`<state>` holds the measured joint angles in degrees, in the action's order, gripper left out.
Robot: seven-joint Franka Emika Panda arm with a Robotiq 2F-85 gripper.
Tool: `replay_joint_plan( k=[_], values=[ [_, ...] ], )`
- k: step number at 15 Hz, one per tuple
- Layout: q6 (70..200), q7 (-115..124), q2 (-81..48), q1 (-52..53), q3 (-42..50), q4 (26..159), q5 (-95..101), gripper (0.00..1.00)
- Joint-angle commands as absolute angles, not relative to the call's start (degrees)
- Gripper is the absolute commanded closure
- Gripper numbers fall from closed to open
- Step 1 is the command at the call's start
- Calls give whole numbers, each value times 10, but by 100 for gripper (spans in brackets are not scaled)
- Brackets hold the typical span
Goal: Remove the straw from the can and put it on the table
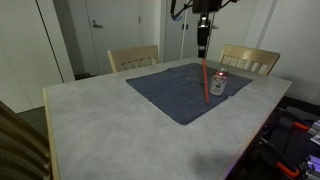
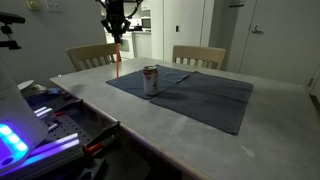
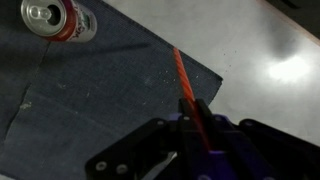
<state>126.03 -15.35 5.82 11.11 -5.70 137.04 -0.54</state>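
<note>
I will lower my gripper and move it away from the can (image 1: 219, 85), so that I can let go of the straw over the corner of the mat.
My gripper (image 1: 203, 47) is shut on the upper end of the thin red straw (image 1: 205, 82) and holds it hanging upright in the air, clear of the can. The silver can (image 1: 219, 85) with red marking stands upright on the dark blue mat, just beside the hanging straw. In an exterior view the gripper (image 2: 116, 37) holds the straw (image 2: 117, 66) over the mat's corner, apart from the can (image 2: 151, 80). In the wrist view the straw (image 3: 183, 80) runs out from between the fingers (image 3: 195, 115); the can (image 3: 60, 18) is at top left. The grey marbled table (image 1: 100, 110) lies below.
The dark blue cloth mat (image 1: 180, 92) covers part of the table (image 2: 200, 140). Two wooden chairs (image 1: 133, 57) (image 1: 250, 58) stand at the far side. Equipment with blue lights (image 2: 40, 125) sits beside the table edge.
</note>
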Motion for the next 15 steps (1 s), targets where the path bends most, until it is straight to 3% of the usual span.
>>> replay_joint_plan(
  k=[1,5,6,7,9,15],
  values=[
    [1260,-153,-16,105,-70,1334,13,98],
    [1254,-143,-78,105,-79,1282,48,98],
    [1252,-143,-90,104,-79,1269,54,65],
    [1250,-141,-99,103,-79,1259,60,64],
    [1249,-139,-104,101,-77,1247,69,53],
    [1257,-151,-57,90,-76,1239,67,10]
  ],
)
